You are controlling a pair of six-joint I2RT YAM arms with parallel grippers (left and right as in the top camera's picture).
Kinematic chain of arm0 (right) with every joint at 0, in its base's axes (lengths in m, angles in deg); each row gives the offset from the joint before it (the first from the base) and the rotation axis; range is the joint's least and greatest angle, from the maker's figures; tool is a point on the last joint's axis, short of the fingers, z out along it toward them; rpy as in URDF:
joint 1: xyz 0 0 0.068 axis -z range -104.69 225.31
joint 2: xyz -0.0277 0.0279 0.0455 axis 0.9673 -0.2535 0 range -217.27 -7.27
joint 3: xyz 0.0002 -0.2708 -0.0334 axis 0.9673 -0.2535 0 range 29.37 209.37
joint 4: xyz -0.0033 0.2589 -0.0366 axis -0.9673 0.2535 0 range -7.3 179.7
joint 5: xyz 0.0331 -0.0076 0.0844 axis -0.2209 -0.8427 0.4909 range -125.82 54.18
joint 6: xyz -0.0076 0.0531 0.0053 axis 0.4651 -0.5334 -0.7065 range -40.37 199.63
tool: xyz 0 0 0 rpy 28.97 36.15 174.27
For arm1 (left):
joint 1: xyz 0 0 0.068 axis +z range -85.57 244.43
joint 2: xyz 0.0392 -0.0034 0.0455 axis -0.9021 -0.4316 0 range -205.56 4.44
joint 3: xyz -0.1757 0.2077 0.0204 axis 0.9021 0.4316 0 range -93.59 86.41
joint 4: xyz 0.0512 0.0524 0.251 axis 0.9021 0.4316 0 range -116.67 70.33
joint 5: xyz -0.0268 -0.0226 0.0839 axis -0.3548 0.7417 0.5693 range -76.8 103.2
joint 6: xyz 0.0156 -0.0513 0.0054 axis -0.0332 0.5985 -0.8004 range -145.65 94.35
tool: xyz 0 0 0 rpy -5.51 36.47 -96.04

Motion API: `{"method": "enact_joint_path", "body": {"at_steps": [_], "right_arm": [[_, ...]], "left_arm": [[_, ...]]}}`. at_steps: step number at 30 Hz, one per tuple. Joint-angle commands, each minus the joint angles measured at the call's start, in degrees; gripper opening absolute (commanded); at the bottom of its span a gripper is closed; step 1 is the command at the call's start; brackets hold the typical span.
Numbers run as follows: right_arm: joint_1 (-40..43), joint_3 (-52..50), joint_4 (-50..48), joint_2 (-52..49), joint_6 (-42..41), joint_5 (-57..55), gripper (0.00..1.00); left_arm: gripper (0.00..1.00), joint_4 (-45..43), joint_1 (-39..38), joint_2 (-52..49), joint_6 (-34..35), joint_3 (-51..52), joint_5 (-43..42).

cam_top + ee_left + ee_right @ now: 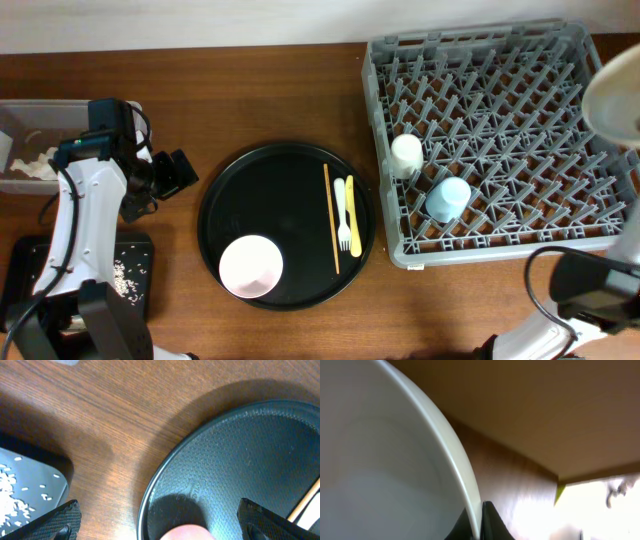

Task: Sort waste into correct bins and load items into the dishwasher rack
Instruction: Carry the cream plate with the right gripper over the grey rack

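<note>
My right gripper moves outward over the grey rack's far part next, which the cups leave free, then brings the cream plate (380,460) down onto the rack's wires.
My left gripper (172,178) is open and empty over the bare table, just left of the round black tray (290,160). In the left wrist view its fingers (161,522) straddle the tray rim, with the pink bowl (187,533) just below. The pink bowl (250,266), wooden stick (330,215), white fork (342,218) and yellow knife (351,203) lie on the round tray. My right gripper (481,522) is shut on the rim of the cream plate (380,460), held high over the right edge of the grey rack (500,60). A white cup (406,154) and a light blue cup (448,198) sit in the rack.
The clear tub (25,115) with white napkins stands at the far left. The shallow black tray (140,250) with rice grains lies at the lower left, also in the left wrist view (30,485). The plate (612,95) shows blurred at the overhead's right edge.
</note>
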Motion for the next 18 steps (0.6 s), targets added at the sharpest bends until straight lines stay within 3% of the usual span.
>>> {"method": "enact_joint_path", "body": {"at_steps": [1, 4, 7, 8, 11, 18], "right_arm": [[-12.44, 0.24, -10.64, -0.81, 6.75, -25.73, 0.04], [-21.79, -1.81, -29.31, -5.40, 30.27, -25.33, 0.04], [-24.96, -20.92, -65.05, -6.64, 64.87, -34.51, 0.04], [-23.85, -26.53, -70.71, -6.62, 68.37, -35.63, 0.04], [-20.55, -29.94, -69.42, -6.64, 62.16, -34.07, 0.04], [-18.12, -42.80, -74.44, -6.64, 61.24, -23.34, 0.04]], "left_arm": [[0.99, -0.11, -0.02, 0.55, 0.13, -0.79, -0.42], [0.99, -0.11, -0.02, 0.55, 0.13, -0.79, -0.42], [0.99, -0.11, -0.02, 0.55, 0.13, -0.79, -0.42], [0.99, -0.11, -0.02, 0.55, 0.13, -0.79, -0.42], [0.99, -0.11, -0.02, 0.55, 0.13, -0.79, -0.42], [0.99, -0.11, 0.02, 0.55, 0.13, -0.79, -0.42]]}}
